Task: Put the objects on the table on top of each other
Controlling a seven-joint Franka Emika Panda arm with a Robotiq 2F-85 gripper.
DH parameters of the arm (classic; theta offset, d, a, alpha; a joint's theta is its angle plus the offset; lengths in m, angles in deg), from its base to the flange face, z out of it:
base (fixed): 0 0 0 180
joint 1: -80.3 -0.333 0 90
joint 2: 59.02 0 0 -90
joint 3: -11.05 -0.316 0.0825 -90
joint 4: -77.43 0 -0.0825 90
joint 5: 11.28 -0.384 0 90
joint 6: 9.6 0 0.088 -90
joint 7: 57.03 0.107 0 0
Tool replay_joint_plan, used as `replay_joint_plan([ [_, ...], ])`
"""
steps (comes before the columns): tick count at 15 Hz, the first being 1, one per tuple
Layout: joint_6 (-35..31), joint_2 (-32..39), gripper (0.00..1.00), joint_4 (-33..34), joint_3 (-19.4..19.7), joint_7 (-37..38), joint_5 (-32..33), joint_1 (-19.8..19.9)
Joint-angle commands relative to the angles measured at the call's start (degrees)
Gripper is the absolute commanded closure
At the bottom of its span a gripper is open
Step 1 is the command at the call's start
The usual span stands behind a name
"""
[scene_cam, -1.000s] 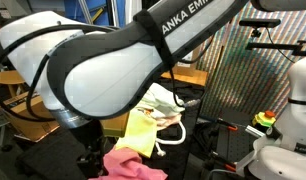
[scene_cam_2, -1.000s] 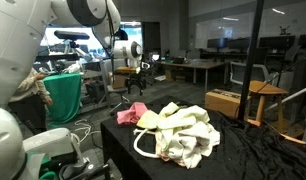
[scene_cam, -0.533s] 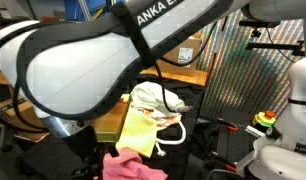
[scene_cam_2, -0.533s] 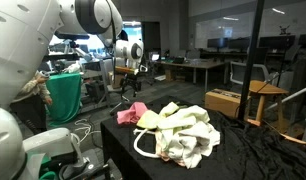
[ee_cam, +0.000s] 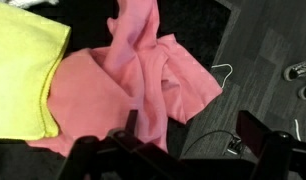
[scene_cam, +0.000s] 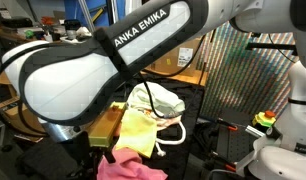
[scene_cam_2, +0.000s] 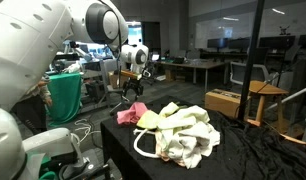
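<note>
The gripper moves down and to the left in the wrist view onto the pink cloth's raised folds next, because they lie off-center below its open fingers.
A crumpled pink cloth [ee_cam: 133, 80] lies at the corner of the black table [scene_cam_2: 243, 150], next to a yellow-green cloth [ee_cam: 23, 70]. In an exterior view the pink cloth [scene_cam_2: 133, 113] lies against a heap of white and yellow-green cloths [scene_cam_2: 178, 135]. My gripper [ee_cam: 193, 135] hovers just above the pink cloth's near edge. It is open, with nothing between its fingers [ee_cam: 258, 130]. In an exterior view the gripper [scene_cam_2: 133, 88] hangs over the pink cloth. From the opposite side the pink cloth [scene_cam: 128, 165], a yellow-green one [scene_cam: 143, 130] and white ones [scene_cam: 158, 100] show under the arm.
Grey floor with cables [ee_cam: 243, 60] lies beyond the table corner. A green-draped object [scene_cam_2: 65, 95] stands near the table's end, a cardboard box [scene_cam_2: 225, 100] and a round wooden stool [scene_cam_2: 268, 95] behind the table. The arm's own body fills much of an exterior view.
The arm has swung and the gripper has come down closer to the pink cloth. Its jaws stayed open. The cloths have not moved.
</note>
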Motion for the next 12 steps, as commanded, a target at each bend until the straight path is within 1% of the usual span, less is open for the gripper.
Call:
replay_joint_plan([
  [1,2.0,2.5,0.00,3.7,0.0,-1.5,-2.5,0.8],
  [12,-0.2,6.6,0.00,4.7,3.4,1.0,0.7,-0.5],
])
